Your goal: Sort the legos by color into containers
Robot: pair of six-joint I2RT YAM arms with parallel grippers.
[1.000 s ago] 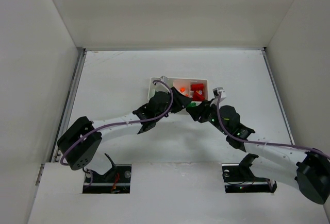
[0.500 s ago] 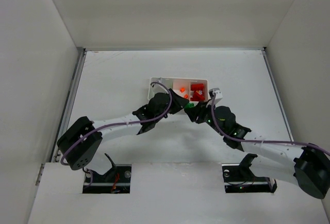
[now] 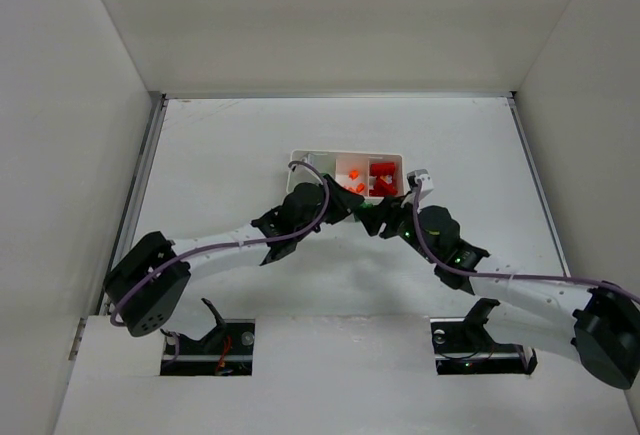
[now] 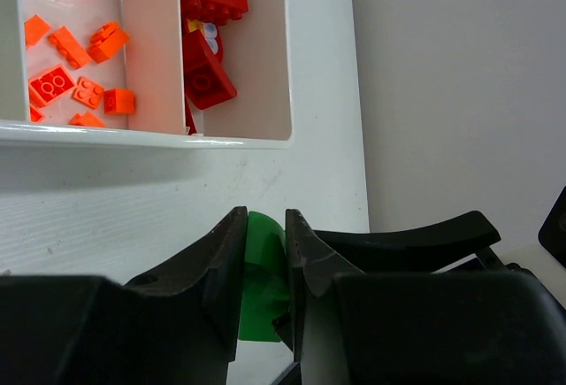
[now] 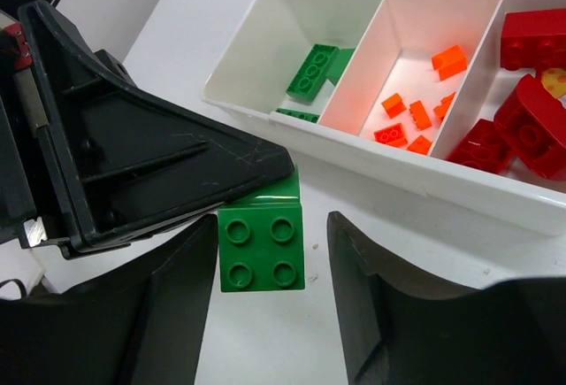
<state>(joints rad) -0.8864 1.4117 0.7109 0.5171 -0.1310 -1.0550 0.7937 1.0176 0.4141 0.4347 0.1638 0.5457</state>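
Observation:
My left gripper, holding another green brick, should go left in the top view and release over the tray's section with green bricks.
My left gripper (image 4: 263, 219) is shut on a green brick (image 4: 261, 270) and holds it just in front of the white tray (image 4: 221, 142). In the right wrist view the same brick (image 5: 261, 248) shows its four studs between the spread fingers of my right gripper (image 5: 274, 226). That gripper is open, with a gap on the brick's right side. The tray's (image 5: 292, 13) left compartment holds green bricks (image 5: 311, 71), the middle one tiny orange pieces (image 5: 411, 111) and the right one red bricks (image 5: 522, 93). From above, both grippers (image 3: 350, 205) (image 3: 380, 219) meet in front of the tray (image 3: 297, 159) and the brick shows between them.
The left gripper's black body (image 5: 133, 164) fills the left of the right wrist view, close to my right fingers. White walls enclose the table (image 3: 220, 155) at the back and both sides.
The two grippers have stayed together in front of the tray. The green brick, seen between them from above earlier, is still seen there now.

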